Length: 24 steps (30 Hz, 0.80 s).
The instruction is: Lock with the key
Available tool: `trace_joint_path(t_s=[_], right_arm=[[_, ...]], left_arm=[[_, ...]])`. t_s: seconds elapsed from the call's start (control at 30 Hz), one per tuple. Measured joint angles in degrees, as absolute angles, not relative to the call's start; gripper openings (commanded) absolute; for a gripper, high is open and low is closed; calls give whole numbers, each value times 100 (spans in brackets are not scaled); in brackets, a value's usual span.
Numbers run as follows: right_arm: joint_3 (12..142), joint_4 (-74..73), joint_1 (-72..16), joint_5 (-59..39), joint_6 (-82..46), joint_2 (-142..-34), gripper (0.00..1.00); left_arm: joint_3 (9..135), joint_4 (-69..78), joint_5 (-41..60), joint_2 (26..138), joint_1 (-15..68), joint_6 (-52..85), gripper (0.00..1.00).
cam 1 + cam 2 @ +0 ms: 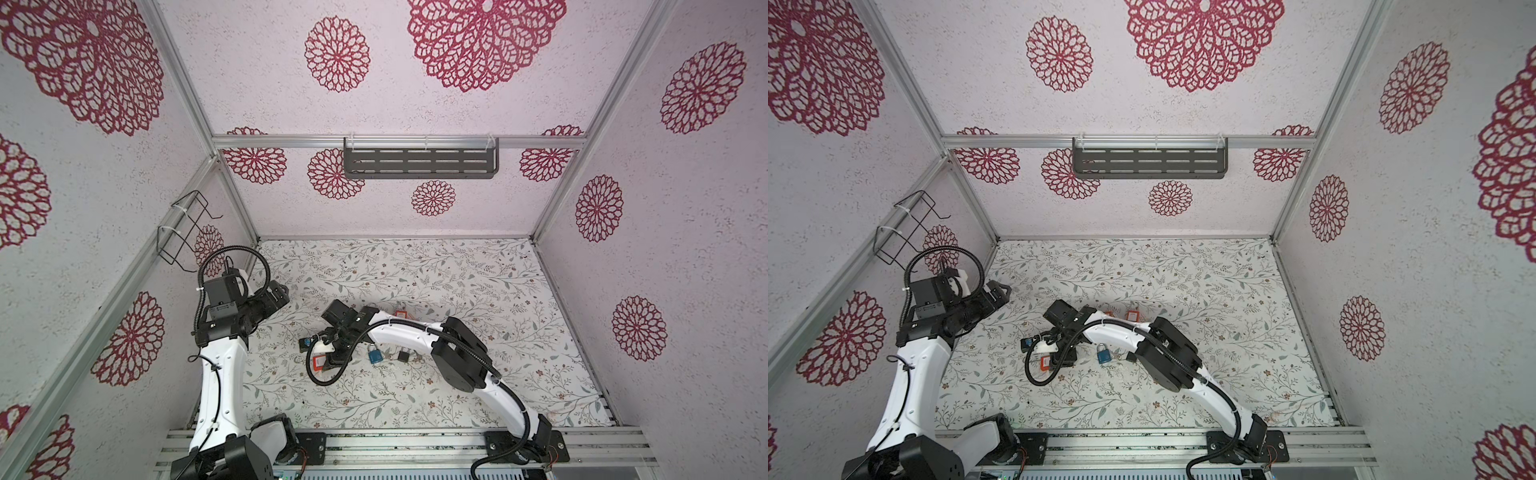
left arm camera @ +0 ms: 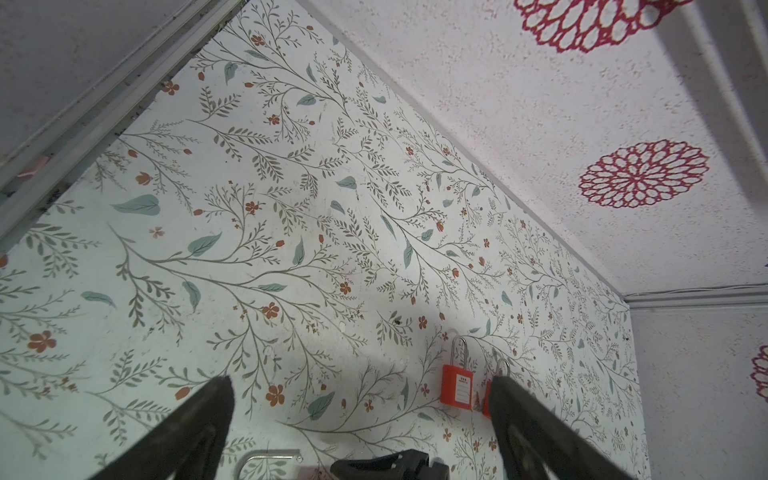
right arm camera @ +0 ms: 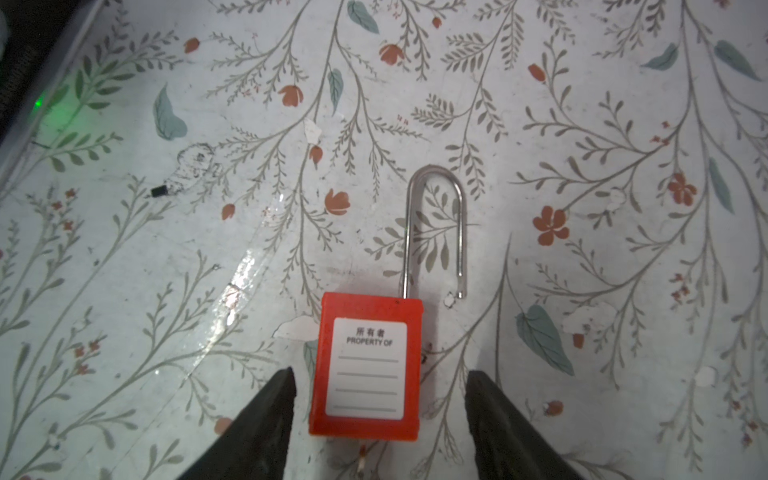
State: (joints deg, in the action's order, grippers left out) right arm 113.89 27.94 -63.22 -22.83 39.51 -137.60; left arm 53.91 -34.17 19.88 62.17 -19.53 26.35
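Observation:
The red padlock's body (image 1: 319, 362) (image 3: 366, 368) is just below my right gripper, between the open fingers. My right gripper should go down a little next and close on it.
A red padlock (image 3: 365, 365) lies flat on the floral table, its white label up and its steel shackle (image 3: 434, 232) sprung open. My right gripper (image 3: 378, 374) is open and straddles the lock's body, with a gap on each side. A thin metal piece, probably the key (image 3: 361, 459), pokes from the lock's underside, mostly hidden. In both top views the right gripper (image 1: 328, 353) (image 1: 1059, 353) hangs low over this padlock (image 1: 318, 362) (image 1: 1045, 364). My left gripper (image 1: 278, 295) (image 2: 361, 399) is open and empty, raised at the table's left.
A blue padlock (image 1: 374, 355) and a small black padlock (image 1: 403, 355) lie just right of the right gripper. Two more red padlocks (image 2: 457, 384) lie behind the right forearm. A grey shelf (image 1: 419, 160) hangs on the back wall and a wire basket (image 1: 183, 232) on the left wall.

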Motion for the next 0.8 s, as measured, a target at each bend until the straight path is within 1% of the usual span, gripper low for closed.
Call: trace_joint_path(t_s=[0.23, 0.37, 0.8], right_arm=[[11393, 2783, -6348, -2255, 3942, -13876, 69], [11458, 2768, -6359, -2255, 3931, -13915, 66], [11500, 2755, -6361, -2292, 3900, -13968, 46]], left_arm=[[5341, -3422, 2010, 6219, -1955, 2604, 100], [5339, -3422, 2012, 6222, -1955, 2582, 100], [5297, -3420, 2036, 6224, -1955, 2526, 98]])
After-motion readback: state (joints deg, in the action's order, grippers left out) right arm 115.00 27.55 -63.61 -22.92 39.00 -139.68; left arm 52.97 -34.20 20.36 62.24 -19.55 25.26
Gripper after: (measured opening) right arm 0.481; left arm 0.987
